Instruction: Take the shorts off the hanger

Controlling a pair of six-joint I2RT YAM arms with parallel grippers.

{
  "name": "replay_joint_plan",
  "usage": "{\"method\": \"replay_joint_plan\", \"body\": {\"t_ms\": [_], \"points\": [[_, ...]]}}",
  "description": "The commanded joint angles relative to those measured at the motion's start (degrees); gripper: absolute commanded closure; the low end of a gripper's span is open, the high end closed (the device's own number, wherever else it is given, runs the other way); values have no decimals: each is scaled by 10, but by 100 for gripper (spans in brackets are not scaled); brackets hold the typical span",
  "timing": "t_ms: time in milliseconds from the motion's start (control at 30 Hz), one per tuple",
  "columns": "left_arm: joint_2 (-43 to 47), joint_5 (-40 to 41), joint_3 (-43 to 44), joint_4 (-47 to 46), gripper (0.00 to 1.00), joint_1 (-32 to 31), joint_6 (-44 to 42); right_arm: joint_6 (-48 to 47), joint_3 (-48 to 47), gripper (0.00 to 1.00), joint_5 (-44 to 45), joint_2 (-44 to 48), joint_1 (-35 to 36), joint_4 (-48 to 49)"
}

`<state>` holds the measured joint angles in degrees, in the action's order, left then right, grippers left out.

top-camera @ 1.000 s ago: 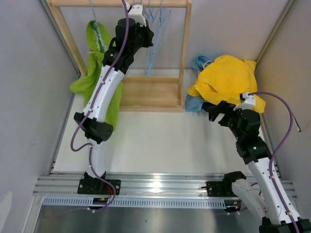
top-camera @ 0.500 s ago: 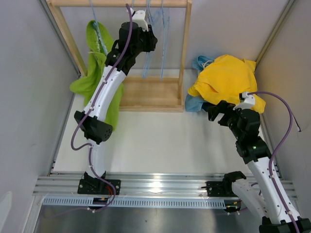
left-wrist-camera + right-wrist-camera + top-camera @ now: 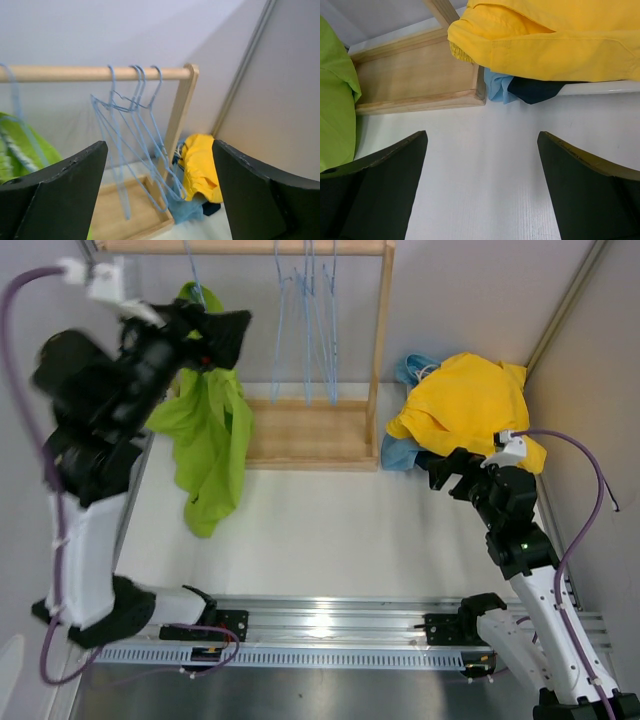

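Note:
My left gripper should next go outward and to the left in the wrist view, onto the blue hanger's wire, because the hanger holds the lime green shorts.
Lime green shorts hang from a blue hanger at the left end of the wooden rod; they also show at the left edge in the left wrist view. My left gripper is raised beside them, open and empty. Yellow shorts lie heaped at the right on light blue shorts and navy shorts. My right gripper hovers open in front of that heap, nothing between its fingers.
Several empty blue hangers dangle from the rod's right half. The rack's wooden base tray lies below them, its right post next to the heap. Grey walls close in left and right.
My left arm has pulled away from the empty hangers and swung up and left, its gripper going from shut to open. The hangers hang straight again. The right arm has not moved.

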<state>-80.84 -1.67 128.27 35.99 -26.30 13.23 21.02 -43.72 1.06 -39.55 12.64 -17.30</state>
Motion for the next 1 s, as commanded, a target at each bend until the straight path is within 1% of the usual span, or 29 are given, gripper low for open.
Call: {"method": "replay_joint_plan", "body": {"t_ms": [0, 67, 100, 167, 267, 400, 500, 700, 967], "points": [[66, 76, -74, 7, 8, 2, -41, 9, -17, 1, 2, 11, 2, 3], [73, 136, -86, 31, 7, 6, -61, 13, -21, 1, -3, 17, 2, -3], [69, 151, -94, 39, 7, 16, -65, 18, -23, 0, -4, 18, 3, -5], [54, 172, -114, 50, 7, 35, -69, 22, -27, 0, -4, 25, 5, -14], [24, 178, -136, 38, 7, 63, -73, 25, -35, 1, -4, 35, 7, -30], [-28, 164, -129, 30, 5, 104, -64, 20, -45, 1, -4, 45, 7, -57], [-69, 141, -104, 29, 5, 131, -53, 16, -51, 0, -4, 52, 9, -77], [-128, 136, -53, 28, 4, 150, -54, 16, -47, 0, -4, 58, 9, -85], [-160, 113, -52, 3, 8, 162, -43, 16, -37, 0, -4, 47, 10, -75]]}}
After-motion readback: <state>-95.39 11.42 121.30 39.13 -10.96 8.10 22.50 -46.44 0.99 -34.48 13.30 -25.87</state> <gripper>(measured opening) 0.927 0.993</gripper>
